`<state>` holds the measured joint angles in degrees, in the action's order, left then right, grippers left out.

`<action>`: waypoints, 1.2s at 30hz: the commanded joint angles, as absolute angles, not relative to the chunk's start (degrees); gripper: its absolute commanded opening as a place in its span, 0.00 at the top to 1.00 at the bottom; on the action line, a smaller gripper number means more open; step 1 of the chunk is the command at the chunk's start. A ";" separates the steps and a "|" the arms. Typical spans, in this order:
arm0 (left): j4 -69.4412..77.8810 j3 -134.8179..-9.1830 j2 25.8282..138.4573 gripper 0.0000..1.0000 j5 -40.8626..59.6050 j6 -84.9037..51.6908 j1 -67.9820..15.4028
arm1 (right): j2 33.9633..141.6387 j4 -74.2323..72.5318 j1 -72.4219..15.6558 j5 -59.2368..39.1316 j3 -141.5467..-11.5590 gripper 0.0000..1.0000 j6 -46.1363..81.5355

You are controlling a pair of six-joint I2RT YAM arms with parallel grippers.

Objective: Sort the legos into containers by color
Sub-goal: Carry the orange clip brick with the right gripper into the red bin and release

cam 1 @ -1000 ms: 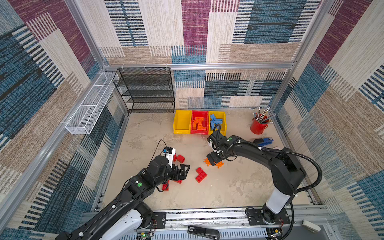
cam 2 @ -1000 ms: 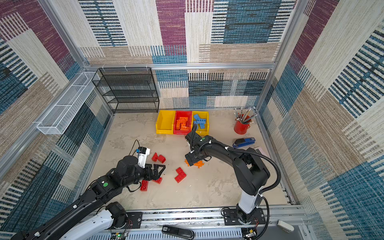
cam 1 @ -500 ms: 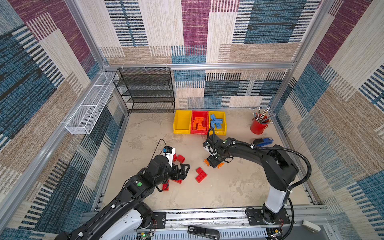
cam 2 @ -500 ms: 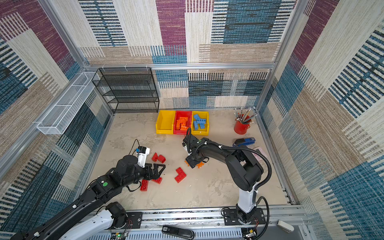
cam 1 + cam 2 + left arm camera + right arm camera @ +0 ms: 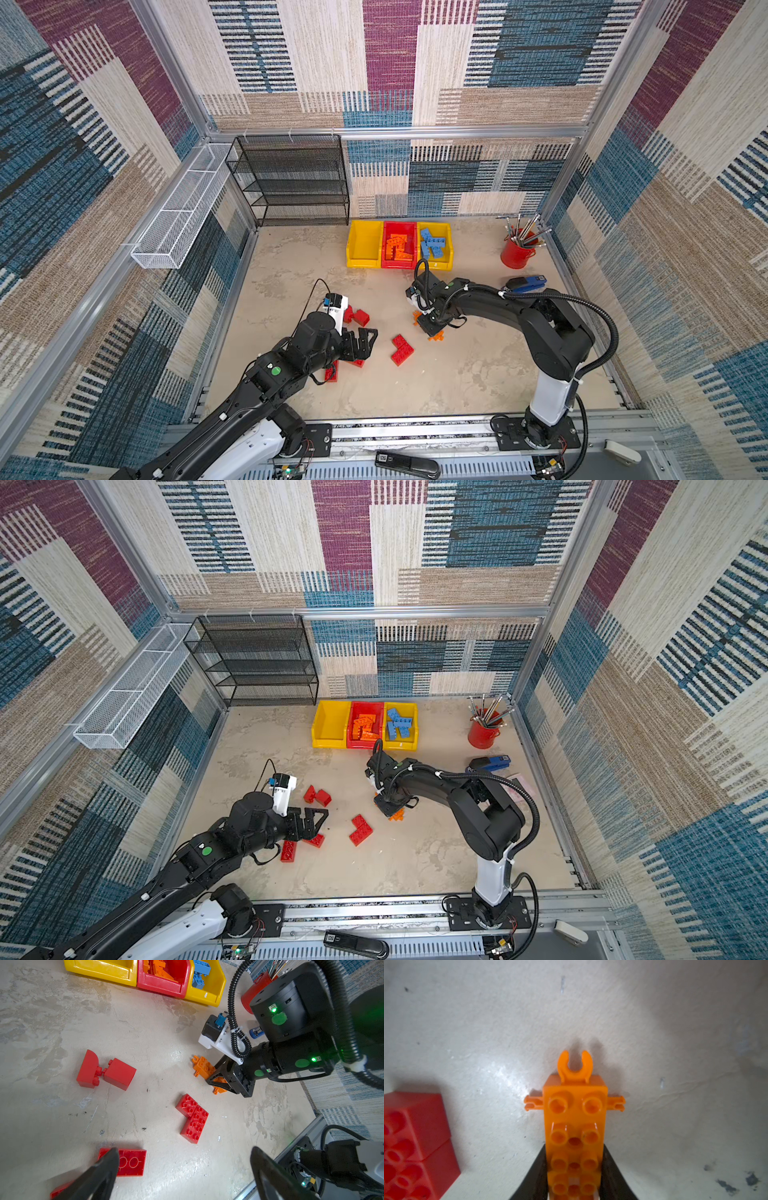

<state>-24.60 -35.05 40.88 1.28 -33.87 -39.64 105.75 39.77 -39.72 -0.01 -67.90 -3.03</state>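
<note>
My right gripper needs to lift next and carry the long spiky orange lego outward over the red bin (image 5: 398,266), then let it go, because that bin already has orange legos in it.
My right gripper (image 5: 574,1167) is shut on the long spiky orange lego (image 5: 575,1126), its black fingers pressed against both sides. In both top views that gripper (image 5: 430,326) (image 5: 388,804) is low over the floor mid-table. Red legos lie loose: a pair (image 5: 359,316), an L-shaped group (image 5: 401,349) and an upturned one (image 5: 131,1162) by my left gripper (image 5: 184,1151), which is open and empty (image 5: 365,338). Of the containers at the back, the yellow bin (image 5: 363,262) looks empty, the red bin (image 5: 398,266) holds orange legos, and another yellow bin (image 5: 448,249) holds blue ones.
A red cup of metal tools (image 5: 515,253) and a blue stapler (image 5: 525,283) sit at the right. A black wire shelf (image 5: 291,183) stands at the back left, and a white wire basket (image 5: 178,216) hangs on the left wall.
My right gripper has shifted a little to the left and closed on the orange lego. The left arm has stayed where it was, still open.
</note>
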 commanded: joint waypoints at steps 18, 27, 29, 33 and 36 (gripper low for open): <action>-28.45 -40.63 44.82 0.01 -4.87 -32.94 -39.38 | 117.71 42.32 -35.58 3.91 -107.17 0.73 3.36; -30.25 -44.01 49.33 0.01 -7.24 -33.52 -38.36 | 143.88 51.42 -30.32 2.04 -147.56 0.72 7.76; -30.63 -44.56 49.80 0.01 -7.55 -33.40 -37.91 | 146.93 51.51 -29.22 0.89 -150.61 0.71 8.40; -31.41 -45.47 50.88 0.01 -8.09 -33.18 -37.01 | 146.15 44.71 -28.83 -0.22 -144.14 0.70 6.26; -31.71 -46.11 51.90 0.01 -8.11 -32.96 -36.21 | 145.89 41.64 -28.57 0.04 -142.13 0.64 6.12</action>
